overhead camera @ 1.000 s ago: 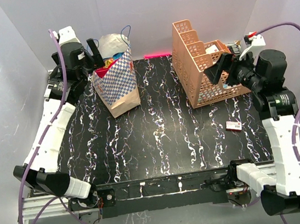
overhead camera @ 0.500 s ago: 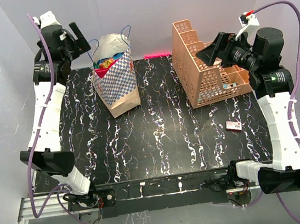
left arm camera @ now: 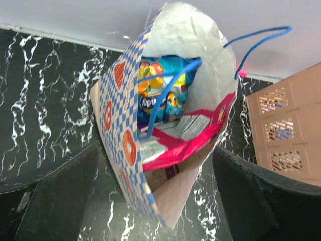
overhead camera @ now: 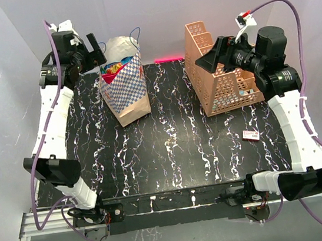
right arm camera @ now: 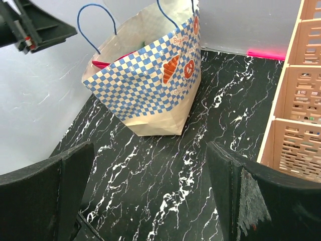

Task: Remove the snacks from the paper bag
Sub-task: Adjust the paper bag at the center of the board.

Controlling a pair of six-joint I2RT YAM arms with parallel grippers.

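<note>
My left gripper will move outward to the paper bag and bring its fingers closer together around the nearer blue cord handle [overhead camera: 103,44] [left arm camera: 181,74], because that handle stands out over the paper bag's opening.
The paper bag [overhead camera: 129,92] stands upright at the back left of the table, its mouth open. Snacks fill it: a blue and yellow packet [left arm camera: 159,90] on top, a large red bag [left arm camera: 186,143] beside it, and colourful tops in the top view [overhead camera: 112,67]. My left gripper [overhead camera: 97,50] hovers open and empty just above and left of the bag's mouth; in the left wrist view its fingers [left arm camera: 60,198] straddle the bag. My right gripper [overhead camera: 207,58] is open and empty, high over the orange rack, facing the bag [right arm camera: 150,80].
The orange lattice rack [overhead camera: 222,86] stands at the back right and shows at the edge of both wrist views [right arm camera: 301,100] [left arm camera: 291,128]. A small red-and-white card [overhead camera: 251,135] lies on the table at the right. A pink strip [overhead camera: 168,59] lies along the back wall.
My left gripper sank slightly and shifted a little sideways, staying near the bag's mouth. My right gripper lifted and swung left, staying above the rack. Both stay open.
</note>
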